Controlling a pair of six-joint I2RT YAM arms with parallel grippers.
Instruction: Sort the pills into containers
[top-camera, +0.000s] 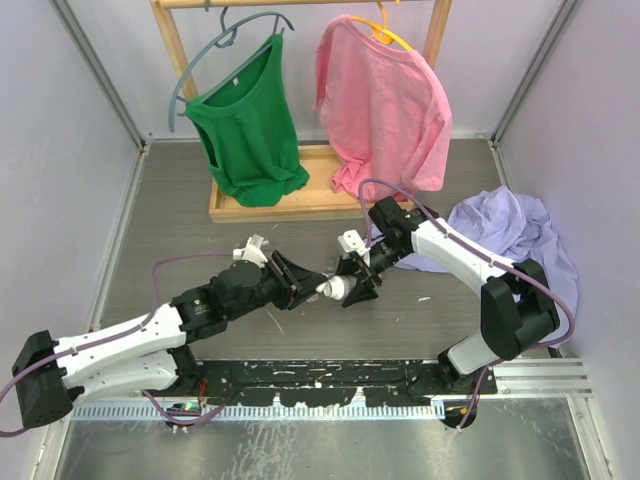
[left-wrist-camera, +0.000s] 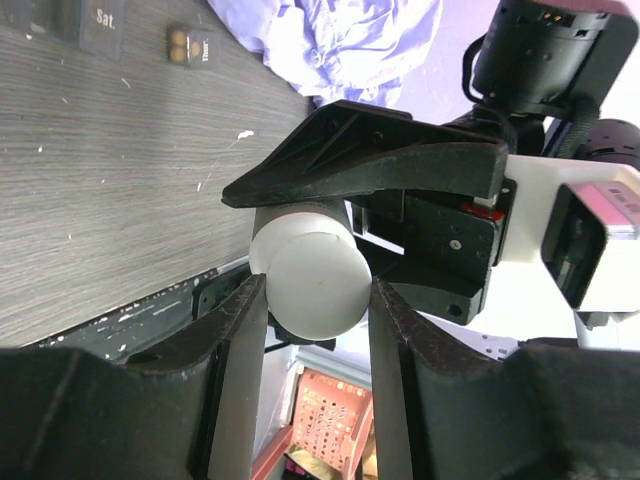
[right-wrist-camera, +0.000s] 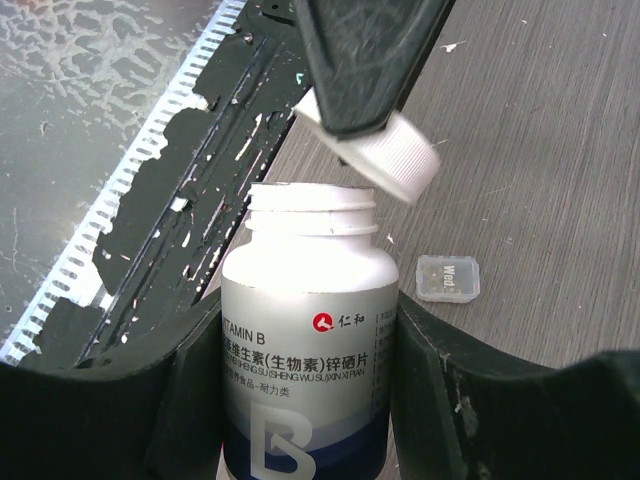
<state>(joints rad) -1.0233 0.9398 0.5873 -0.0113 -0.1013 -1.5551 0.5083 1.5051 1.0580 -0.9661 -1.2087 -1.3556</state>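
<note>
My left gripper holds the cap, and next it needs to swing to the left in the top view, tilt down and then lower the cap onto the table, since the top of the bottle is open.
My right gripper (right-wrist-camera: 312, 310) is shut on a white Vitamin B pill bottle (right-wrist-camera: 305, 350) and holds it above the table, its neck open. My left gripper (left-wrist-camera: 315, 290) is shut on the bottle's white ribbed cap (right-wrist-camera: 388, 155), just off and beyond the neck. In the top view both grippers (top-camera: 318, 286) (top-camera: 356, 283) meet at the table's middle. A clear tub marked "Wed." (right-wrist-camera: 448, 277) lies on the table right of the bottle. Clear tubs marked "Sat (left-wrist-camera: 104, 20)." and "Thur (left-wrist-camera: 190, 46)" lie further off. No loose pills show.
A wooden rack (top-camera: 290, 205) with a green shirt (top-camera: 245, 125) and a pink shirt (top-camera: 385, 100) stands at the back. A lilac cloth (top-camera: 505, 235) lies at the right. A black strip (top-camera: 320, 375) runs along the near edge.
</note>
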